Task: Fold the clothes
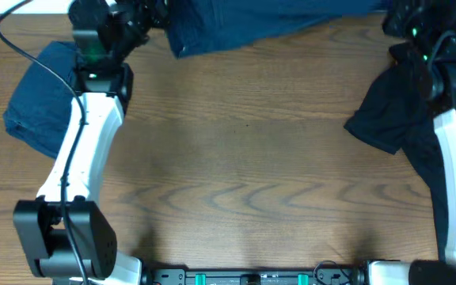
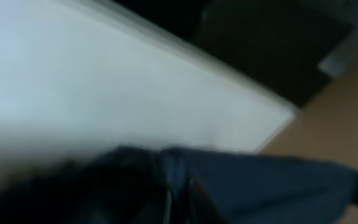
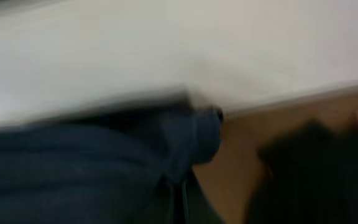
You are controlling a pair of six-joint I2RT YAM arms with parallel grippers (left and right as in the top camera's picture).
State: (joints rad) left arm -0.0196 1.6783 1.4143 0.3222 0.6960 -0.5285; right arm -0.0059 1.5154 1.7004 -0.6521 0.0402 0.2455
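Note:
My left gripper should move back and down from the far edge of the table to its bare near part and release the navy end of the garment, since that part of the table is clear.
A dark navy trouser-like garment [image 1: 267, 24] is stretched along the far edge of the table between both grippers. My left gripper [image 1: 147, 20] is shut on its left end; in the blurred left wrist view the navy cloth [image 2: 260, 186] is bunched at the jaws [image 2: 178, 205]. My right gripper [image 1: 398, 17] is shut on its right end; the right wrist view shows the navy cloth [image 3: 104, 168] at the jaws [image 3: 182, 199]. A black shirt-like garment [image 1: 390, 111] lies crumpled at the right, also in the right wrist view [image 3: 316, 168]. A folded navy piece [image 1: 42, 103] lies at the left.
The wooden table [image 1: 244, 174] spans the view. A white surface [image 2: 104, 81] runs beyond its far edge. The left arm's black cable [image 1: 38, 59] loops over the folded navy piece. The arm bases [image 1: 62, 237] stand at the front corners.

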